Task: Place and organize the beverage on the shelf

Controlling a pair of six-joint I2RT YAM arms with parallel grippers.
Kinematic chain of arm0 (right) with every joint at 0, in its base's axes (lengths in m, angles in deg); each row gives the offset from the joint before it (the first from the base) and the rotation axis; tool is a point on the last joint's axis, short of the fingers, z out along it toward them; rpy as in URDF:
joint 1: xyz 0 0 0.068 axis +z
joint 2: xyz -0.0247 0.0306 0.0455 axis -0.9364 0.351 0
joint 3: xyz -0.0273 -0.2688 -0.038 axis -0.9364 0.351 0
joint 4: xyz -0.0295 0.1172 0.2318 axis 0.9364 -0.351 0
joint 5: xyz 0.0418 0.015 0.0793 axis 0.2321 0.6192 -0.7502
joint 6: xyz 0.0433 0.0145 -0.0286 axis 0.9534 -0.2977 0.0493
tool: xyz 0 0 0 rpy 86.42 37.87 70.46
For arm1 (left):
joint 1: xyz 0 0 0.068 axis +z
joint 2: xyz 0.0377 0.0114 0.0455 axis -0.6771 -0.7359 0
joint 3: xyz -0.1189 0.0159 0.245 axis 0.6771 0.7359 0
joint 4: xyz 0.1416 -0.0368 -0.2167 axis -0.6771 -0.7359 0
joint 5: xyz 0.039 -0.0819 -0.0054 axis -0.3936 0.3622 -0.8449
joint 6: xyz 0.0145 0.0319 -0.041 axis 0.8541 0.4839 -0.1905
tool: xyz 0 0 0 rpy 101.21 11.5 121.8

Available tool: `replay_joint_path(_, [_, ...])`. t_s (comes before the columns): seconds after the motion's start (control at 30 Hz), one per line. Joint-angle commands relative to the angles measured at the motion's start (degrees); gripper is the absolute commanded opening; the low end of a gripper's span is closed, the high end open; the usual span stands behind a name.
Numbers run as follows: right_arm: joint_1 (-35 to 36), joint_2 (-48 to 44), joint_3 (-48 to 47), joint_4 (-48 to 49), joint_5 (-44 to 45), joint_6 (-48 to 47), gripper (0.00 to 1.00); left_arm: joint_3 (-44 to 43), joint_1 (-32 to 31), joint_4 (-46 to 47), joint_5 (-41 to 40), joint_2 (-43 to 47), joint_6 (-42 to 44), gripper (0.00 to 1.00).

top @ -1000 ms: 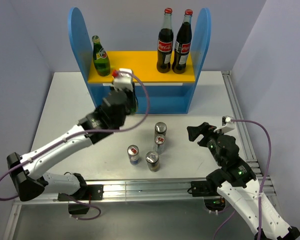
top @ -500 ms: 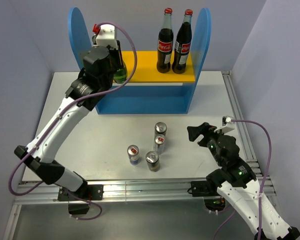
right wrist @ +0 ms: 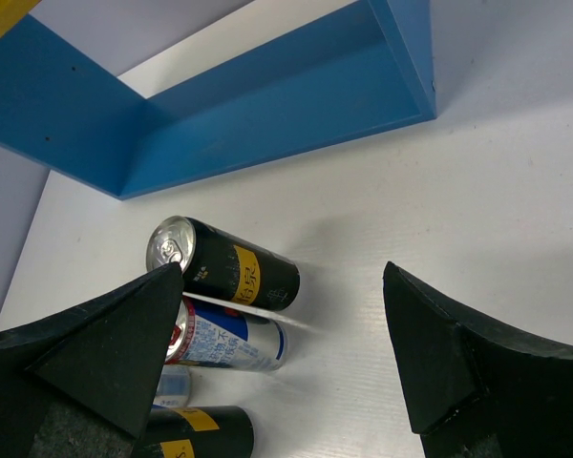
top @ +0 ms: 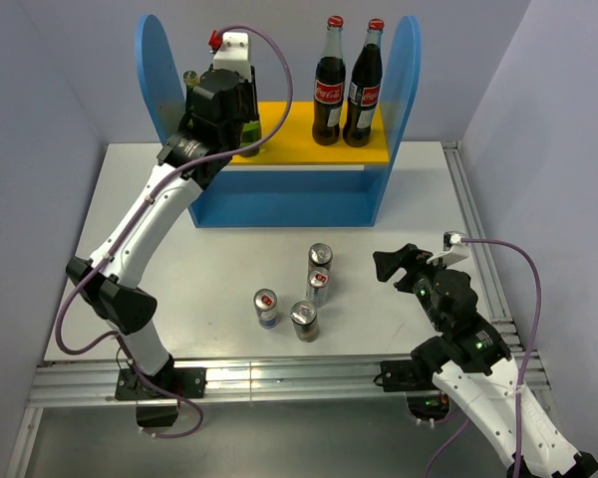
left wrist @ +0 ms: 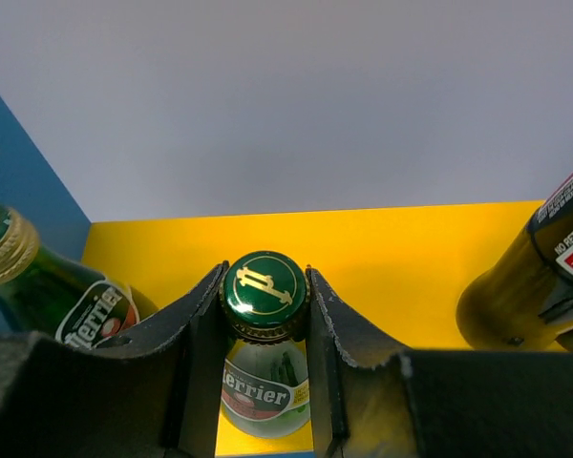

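The second green bottle stands across a gap to the left (left wrist: 191,287) in the left wrist view. My left gripper will next move outward and toward that bottle with the neck still held, and only then let go.
My left gripper (top: 241,121) is shut on the neck of a green glass bottle (left wrist: 264,298), held upright over the shelf's yellow upper board (left wrist: 392,258), near its front edge. The second green bottle (left wrist: 53,296) stands just to its left; its cap (top: 190,77) shows in the top view. The shelf (top: 404,70) is at the back of the table. Four slim cans stand mid-table: two dark gold-banded ones (top: 321,257) (top: 304,321) and two silver-blue ones (top: 319,287) (top: 266,307). My right gripper (top: 389,264) is open and empty, to the right of the cans (right wrist: 229,269).
Two tall cola bottles with red caps (top: 330,85) (top: 364,85) stand on the right of the upper board; one shows in the left wrist view (left wrist: 535,286). The shelf's lower level (right wrist: 267,105) holds nothing. Metal rails run along the table's right edge (top: 468,199).
My left arm has carried the green bottle from in front of the shelf up and onto the upper board, right of the other green bottle. The right arm has not moved.
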Motion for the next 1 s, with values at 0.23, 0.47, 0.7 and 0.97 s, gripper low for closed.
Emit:
replay_joint_path(0.23, [0.31, -0.01, 0.19, 2.47, -0.07, -0.68, 0.92, -6.06, 3.06, 7.7, 1.2, 0.1, 1.26, 0.0])
replay_joint_path(0.47, [0.23, -0.19, 0.19, 2.38, 0.02, -0.6, 0.92, -3.33, 4.03, 8.84, 1.11, 0.98, 0.82, 0.08])
replay_joint_path(0.7, [0.23, -0.19, 0.1, 2.38, -0.07, -0.6, 0.92, -0.26, 4.12, 10.86, 1.46, 2.91, 0.64, 0.65])
replay_joint_path(0.97, [0.23, -0.27, 0.1, 2.29, -0.07, -0.6, 0.92, -0.78, 4.03, 9.55, 1.9, 3.44, 0.12, 0.99])
